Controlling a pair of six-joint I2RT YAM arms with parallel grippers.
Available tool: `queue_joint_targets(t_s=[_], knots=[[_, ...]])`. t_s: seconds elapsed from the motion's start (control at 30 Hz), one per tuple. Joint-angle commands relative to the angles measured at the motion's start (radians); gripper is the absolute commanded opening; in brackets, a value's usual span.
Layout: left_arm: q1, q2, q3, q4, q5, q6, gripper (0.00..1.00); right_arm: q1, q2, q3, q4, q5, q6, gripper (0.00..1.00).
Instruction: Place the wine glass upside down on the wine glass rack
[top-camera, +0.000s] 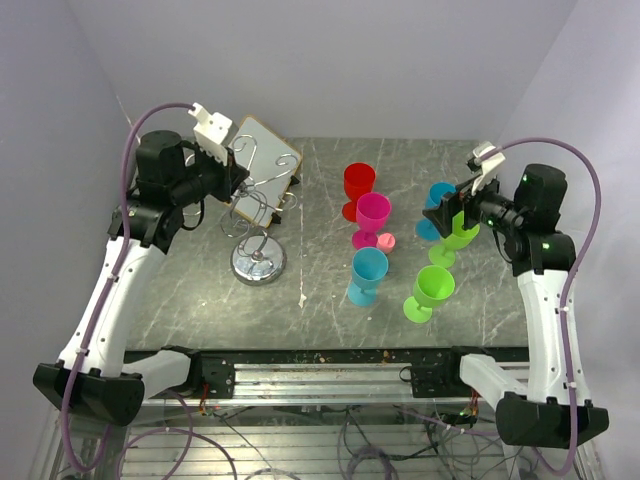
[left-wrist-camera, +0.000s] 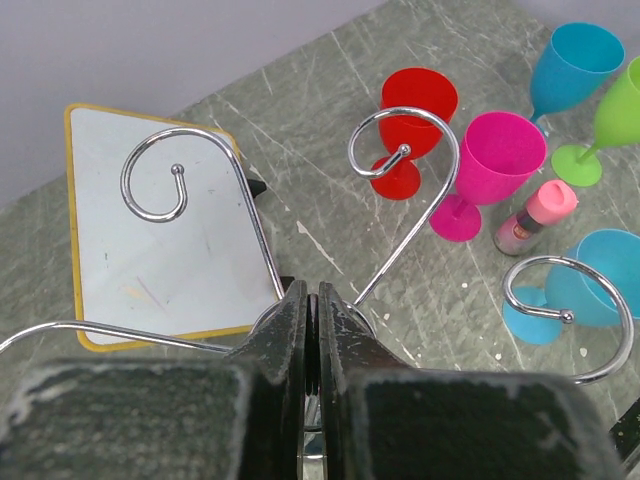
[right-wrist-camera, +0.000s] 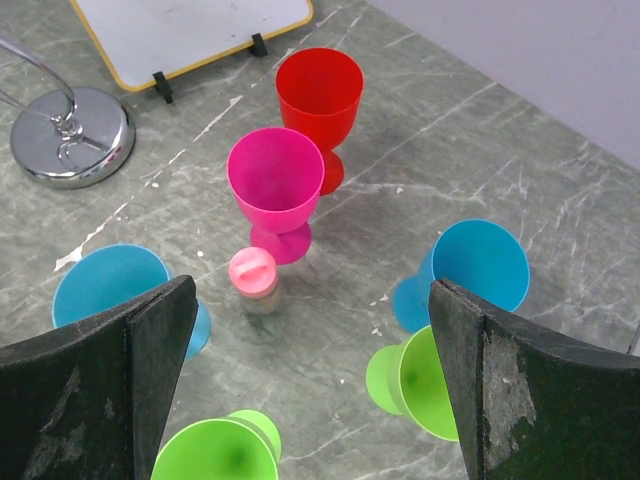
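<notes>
The magenta glass stands with its opening up. The robot's right gripper should first move across from the blue and green glasses, then down onto the side of the magenta glass's rim that faces them.
The silver wire wine glass rack (top-camera: 258, 228) stands on its round shiny base (top-camera: 259, 263) at the left. Its curled hook arms (left-wrist-camera: 402, 150) show in the left wrist view. My left gripper (top-camera: 238, 176) is at the rack's top, its jaws (left-wrist-camera: 313, 292) shut on the central post. Several plastic wine glasses stand upright: red (top-camera: 358, 186), magenta (top-camera: 372, 216), blue (top-camera: 367, 276) and green (top-camera: 432, 292). My right gripper (top-camera: 452, 212) is open and empty above the right-hand glasses. Between its fingers (right-wrist-camera: 310, 290) lies bare table, with a blue glass (right-wrist-camera: 478, 265) and a green glass (right-wrist-camera: 420, 385) near the right finger.
A white-faced wooden-framed board (top-camera: 265, 152) leans behind the rack. A small pink-capped bottle (top-camera: 386, 241) stands next to the magenta glass. A second green glass (top-camera: 458, 238) and blue glass (top-camera: 437, 205) sit under the right gripper. Walls close in at the back and both sides.
</notes>
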Motion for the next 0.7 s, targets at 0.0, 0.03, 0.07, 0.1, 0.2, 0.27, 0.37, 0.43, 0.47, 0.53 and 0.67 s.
queue_joint_targets(t_s=[0.0,0.03,0.07,0.1,0.2,0.27,0.37,0.43,0.47,0.53,0.67], knots=[[-0.011,-0.026,0.0,0.143,0.049,0.026,0.14,0.019,0.01,-0.022,0.071,0.018,0.006,1.0],[-0.011,-0.022,0.005,0.138,0.048,0.028,0.17,0.022,0.014,-0.023,0.075,0.017,0.005,1.0],[-0.011,-0.02,0.01,0.133,0.047,0.028,0.21,0.024,0.02,-0.025,0.077,0.015,-0.002,1.0],[-0.011,-0.018,0.015,0.128,0.046,0.029,0.25,0.026,0.026,-0.026,0.078,0.013,-0.006,1.0],[-0.011,-0.017,0.02,0.123,0.046,0.029,0.37,0.036,0.039,-0.039,0.082,0.014,-0.024,1.0],[-0.011,-0.024,0.022,0.123,0.045,0.028,0.43,0.044,0.047,-0.049,0.091,0.024,-0.031,1.0],[-0.01,-0.036,0.03,0.109,0.04,0.034,0.53,0.061,0.07,-0.048,0.101,0.036,-0.028,0.99],[-0.009,-0.052,0.032,0.094,0.035,0.046,0.64,0.077,0.098,-0.034,0.099,0.055,-0.011,0.97],[-0.008,-0.064,0.031,0.088,0.029,0.056,0.72,0.088,0.117,-0.026,0.099,0.066,-0.005,0.96],[-0.006,-0.091,0.029,0.073,0.017,0.074,0.88,0.114,0.155,-0.012,0.103,0.096,0.008,0.94],[0.006,-0.137,0.038,0.024,-0.028,0.122,0.98,0.192,0.254,0.034,0.102,0.185,0.03,0.88]])
